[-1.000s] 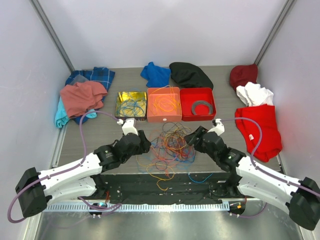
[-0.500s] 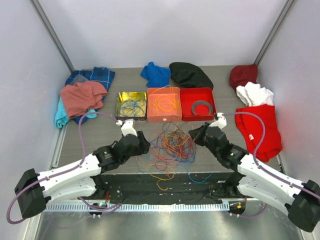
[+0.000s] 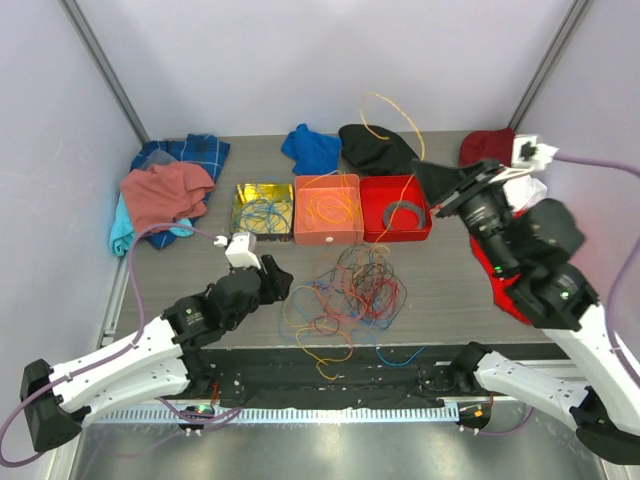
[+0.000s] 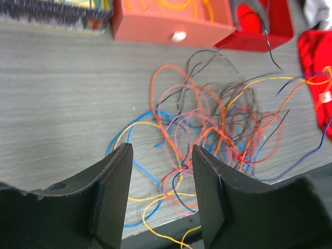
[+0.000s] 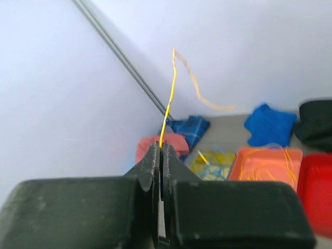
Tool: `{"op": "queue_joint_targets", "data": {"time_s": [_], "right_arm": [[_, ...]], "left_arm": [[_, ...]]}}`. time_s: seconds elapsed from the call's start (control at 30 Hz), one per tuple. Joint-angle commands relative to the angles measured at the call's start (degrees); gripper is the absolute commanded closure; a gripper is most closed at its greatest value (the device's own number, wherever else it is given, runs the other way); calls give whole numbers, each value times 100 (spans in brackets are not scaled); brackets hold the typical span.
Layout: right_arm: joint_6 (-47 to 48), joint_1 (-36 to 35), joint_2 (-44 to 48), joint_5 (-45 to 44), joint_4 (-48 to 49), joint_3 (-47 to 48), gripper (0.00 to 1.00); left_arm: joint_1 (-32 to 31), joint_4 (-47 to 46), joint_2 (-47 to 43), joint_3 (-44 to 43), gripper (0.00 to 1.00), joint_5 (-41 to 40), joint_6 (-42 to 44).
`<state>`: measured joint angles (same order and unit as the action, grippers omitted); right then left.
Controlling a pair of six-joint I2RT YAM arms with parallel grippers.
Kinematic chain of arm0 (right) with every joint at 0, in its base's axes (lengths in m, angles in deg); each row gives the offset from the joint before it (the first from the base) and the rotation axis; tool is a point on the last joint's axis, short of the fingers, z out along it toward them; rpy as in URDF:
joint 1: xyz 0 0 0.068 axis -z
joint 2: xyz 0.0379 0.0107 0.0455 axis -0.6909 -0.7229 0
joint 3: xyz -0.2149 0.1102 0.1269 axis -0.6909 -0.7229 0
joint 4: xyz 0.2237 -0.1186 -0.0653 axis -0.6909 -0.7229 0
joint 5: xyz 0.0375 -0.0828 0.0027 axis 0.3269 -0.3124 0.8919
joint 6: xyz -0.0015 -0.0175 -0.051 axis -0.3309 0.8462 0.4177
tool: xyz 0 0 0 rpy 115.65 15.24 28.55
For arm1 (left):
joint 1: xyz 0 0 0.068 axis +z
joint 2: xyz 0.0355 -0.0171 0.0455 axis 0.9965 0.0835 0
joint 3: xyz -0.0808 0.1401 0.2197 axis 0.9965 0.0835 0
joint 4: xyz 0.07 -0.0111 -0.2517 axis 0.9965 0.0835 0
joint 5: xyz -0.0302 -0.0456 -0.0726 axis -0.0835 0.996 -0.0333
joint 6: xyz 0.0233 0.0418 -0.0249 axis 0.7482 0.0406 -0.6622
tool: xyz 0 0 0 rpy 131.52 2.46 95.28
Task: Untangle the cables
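Next, my right gripper will climb higher with the yellow cable, then sink partway and hand it to my left gripper, because a piece of cable still trails toward the heap.
The cables (image 3: 345, 290) lie in a tangled heap of orange, blue, red, pink and dark strands at the middle of the table, and also show in the left wrist view (image 4: 218, 129). My right gripper (image 3: 420, 175) is raised high over the red box, shut on a thin yellow cable (image 5: 168, 98). That yellow cable (image 3: 398, 115) curls up above the jaws. A strand of it trails down toward the heap. My left gripper (image 3: 280, 282) hovers low at the heap's left edge, open (image 4: 162, 150), with loose blue and yellow loops below the gap and nothing held.
Behind the heap stand a yellow tin (image 3: 236, 212), an orange box (image 3: 328, 237) holding orange wire and a red box (image 3: 396, 234) with a grey coiled ring (image 3: 404, 214). Clothes lie at the left (image 3: 165, 190), back (image 3: 380, 148) and right (image 3: 520, 250). Table's front edge (image 3: 330, 352) is close.
My right gripper shut at the heap's right side, then rose up and back with the yellow cable drawn out. My left gripper eased a little left and stays open.
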<state>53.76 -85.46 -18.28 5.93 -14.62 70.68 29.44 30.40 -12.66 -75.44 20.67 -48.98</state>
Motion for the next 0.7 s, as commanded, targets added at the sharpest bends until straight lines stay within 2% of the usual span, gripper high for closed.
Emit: {"op": "queue_joint_targets", "data": {"time_s": [0.0,0.17,0.27,0.3,0.37,0.4,0.47,0.67], "right_arm": [[624,19,-168,447,-405,1074,99],[791,27,-344,517,-528,1979,99],[783,19,-423,640,-599,2191,99],[800,27,-441,649,-625,2261,99],[853,19,-563,684,-695,2576,99],[870,19,-599,711,-704,2683,99],[897,27,-783,772,-818,3061,99],[862,27,-1117,939,-942,3606,99]], "left_arm": [[-22,-353,-191,-385,46,-231,506],[-31,-766,-323,-560,41,-126,945],[-22,-1170,-428,-561,35,-29,1192],[-22,-1328,-463,-561,24,-20,1209],[-22,-1469,-472,-569,11,-29,1201],[-22,-1644,-472,-622,0,75,1253],[-22,-1935,-437,-675,0,734,1595],[-22,-3216,-235,-571,0,1305,1666]]}}
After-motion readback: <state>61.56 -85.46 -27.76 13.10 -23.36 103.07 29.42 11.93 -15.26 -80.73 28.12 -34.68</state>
